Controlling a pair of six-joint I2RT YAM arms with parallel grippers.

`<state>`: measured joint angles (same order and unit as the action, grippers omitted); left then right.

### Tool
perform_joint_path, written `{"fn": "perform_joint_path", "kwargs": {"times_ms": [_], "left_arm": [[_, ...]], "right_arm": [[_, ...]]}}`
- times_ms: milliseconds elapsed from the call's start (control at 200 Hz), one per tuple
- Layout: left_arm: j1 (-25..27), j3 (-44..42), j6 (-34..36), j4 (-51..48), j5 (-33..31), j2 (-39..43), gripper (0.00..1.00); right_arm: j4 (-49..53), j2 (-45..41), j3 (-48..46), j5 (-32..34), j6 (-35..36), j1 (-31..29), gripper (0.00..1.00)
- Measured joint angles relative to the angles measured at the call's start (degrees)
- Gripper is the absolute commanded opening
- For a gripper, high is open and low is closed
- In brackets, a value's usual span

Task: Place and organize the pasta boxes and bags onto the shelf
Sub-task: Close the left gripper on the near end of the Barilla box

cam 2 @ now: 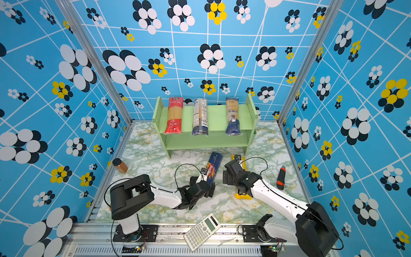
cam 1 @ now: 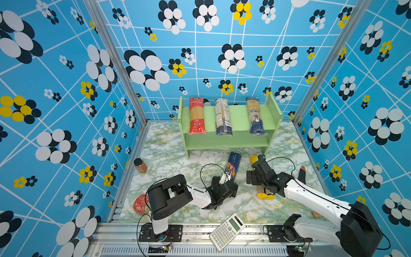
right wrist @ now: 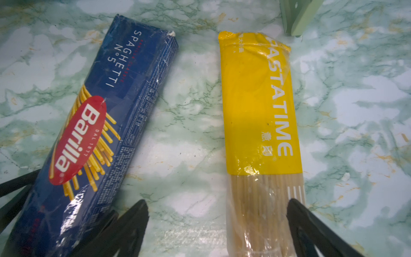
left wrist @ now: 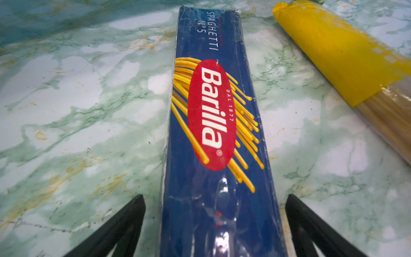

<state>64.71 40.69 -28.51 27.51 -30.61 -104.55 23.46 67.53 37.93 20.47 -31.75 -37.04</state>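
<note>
The Barilla box's near part lies between my left gripper's open fingers. Both fingers come inward next and close on the box's long sides.
The light-green shelf [cam 1: 239, 115] [cam 2: 216, 115] stands at the back. Three pasta bags lie across its top tier: red-ended [cam 1: 196, 115], clear and navy [cam 1: 223, 116], yellow and navy [cam 1: 255, 115]. On the table in front lie a dark blue Barilla box [cam 1: 235, 163] [left wrist: 213, 111] and a yellow bag [right wrist: 255, 106] [cam 1: 253, 158]. My left gripper [left wrist: 215, 197] is open, with a finger on either side of the box's near part and gaps on both sides. My right gripper [right wrist: 218, 202] is open over the yellow bag's clear part, which lies beside one finger [right wrist: 298, 213].
A brown jar [cam 1: 140, 165] stands at the table's left edge and a red round tin [cam 1: 140, 203] lies behind the left arm. A white calculator [cam 1: 227, 231] rests on the front rail. A red and black knife [cam 1: 302, 174] lies at the right. A shelf leg [right wrist: 298, 15] is close ahead.
</note>
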Motion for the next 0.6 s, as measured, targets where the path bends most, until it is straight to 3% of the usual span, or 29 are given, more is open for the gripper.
{"fn": "perform_joint_path", "kwargs": {"times_ms": [330, 600], "left_arm": [[0.00, 0.11, -0.70, 0.35, 0.17, -1.03, 0.93], [0.02, 0.11, -1.25, 1.14, 0.85, -1.14, 0.71]], "right_arm": [[-0.02, 0.00, 0.00, 0.00, 0.00, 0.00, 0.99], [-0.02, 0.00, 0.00, 0.00, 0.00, 0.00, 0.99]]}}
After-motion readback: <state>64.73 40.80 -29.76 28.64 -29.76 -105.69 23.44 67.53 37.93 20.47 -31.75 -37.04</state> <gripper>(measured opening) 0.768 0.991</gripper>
